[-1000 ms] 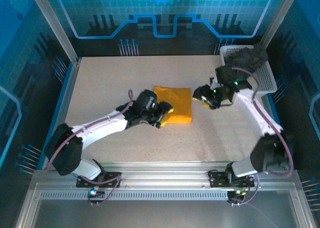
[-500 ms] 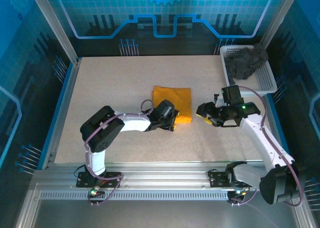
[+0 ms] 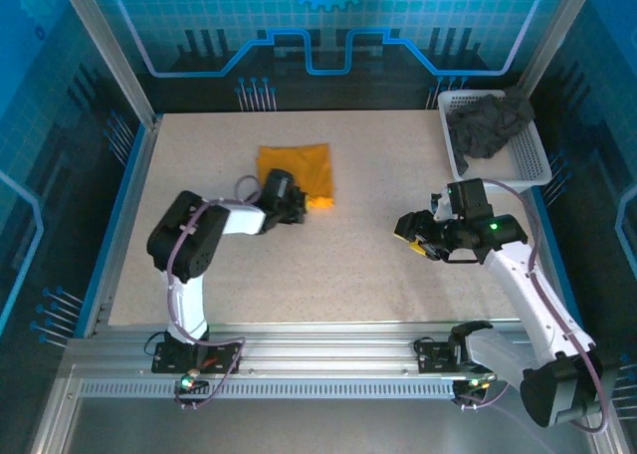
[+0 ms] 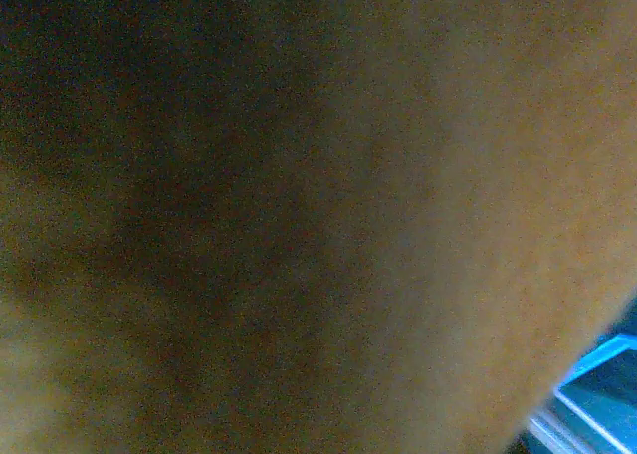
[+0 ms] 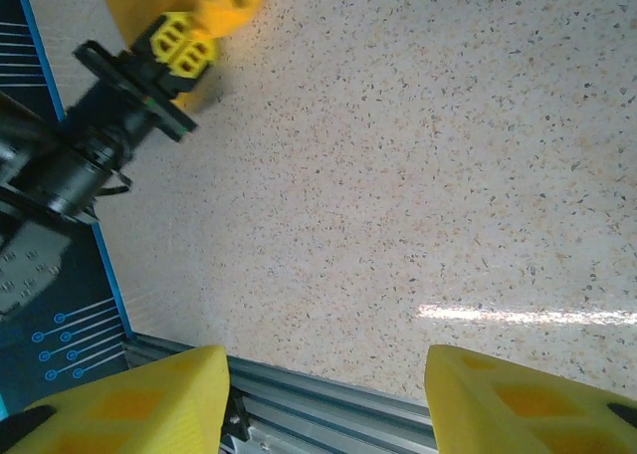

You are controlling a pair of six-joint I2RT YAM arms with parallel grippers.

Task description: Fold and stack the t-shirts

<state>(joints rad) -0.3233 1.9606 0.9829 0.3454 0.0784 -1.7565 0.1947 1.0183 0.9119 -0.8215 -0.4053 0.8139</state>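
Note:
My left gripper slides the folded t-shirt outward to the table's far corner (image 3: 209, 147) opposite the basket next and releases it there, since that corner lies bare.
The bright orange-yellow t-shirt (image 3: 295, 165) lies folded into a small rectangle on the table, left of centre. My left gripper (image 3: 307, 203) sits at its near right edge, shut on a bunched bit of the cloth. The left wrist view shows blurred orange cloth (image 4: 448, 195) pressed close to the lens. In the right wrist view the left gripper (image 5: 184, 44) appears with orange cloth (image 5: 231, 4) at its yellow tips. The dark charcoal t-shirt (image 3: 488, 125) lies crumpled in the basket. My right gripper (image 3: 413, 227) (image 5: 328, 404) hovers open over bare table, holding nothing.
The white mesh basket (image 3: 532, 160) stands at the back right corner. A metal rail (image 3: 328, 340) runs along the table's near edge, and blue-lit walls enclose the other sides. Bare speckled tabletop (image 3: 378, 165) lies between the two grippers.
The left gripper shut on the orange t-shirt and dragged it back and to the left across the table. The right arm drew back toward the near side.

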